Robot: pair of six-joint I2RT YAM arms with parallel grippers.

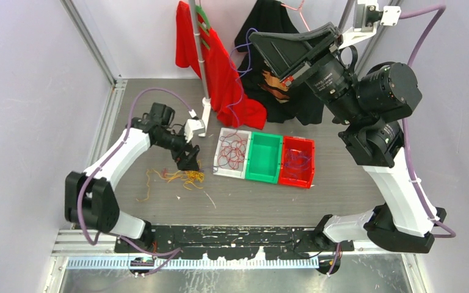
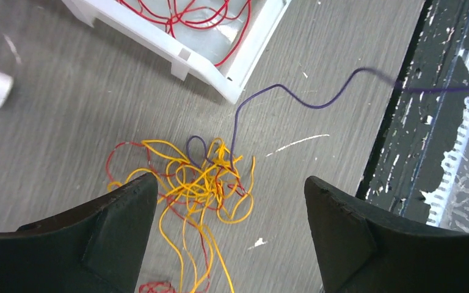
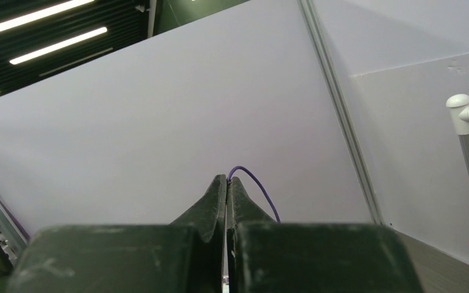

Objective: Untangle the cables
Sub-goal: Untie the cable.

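The right gripper moves down and to the left in the top view next, toward the white stand's foot, because the purple cable (image 2: 293, 97) still joins the tangle.
A tangle of yellow and red cables (image 2: 195, 183) lies on the grey table, also in the top view (image 1: 180, 177). My left gripper (image 2: 229, 201) is open just above it, one finger on each side; in the top view the left gripper (image 1: 189, 160) sits left of the bins. A purple cable (image 2: 293, 97) runs out of the tangle up to the right. My right gripper (image 3: 227, 180) is shut on the purple cable (image 3: 259, 189), raised high; in the top view the right gripper (image 1: 258, 38) holds the cable (image 1: 244, 73) hanging down toward the table.
Three bins sit mid-table: a white one (image 1: 223, 171) with red cables (image 1: 233, 151), a green one (image 1: 264, 177), and a red one (image 1: 310, 163) with purple cables. Red and black garments (image 1: 220, 67) hang on a white stand (image 1: 200, 61) at the back.
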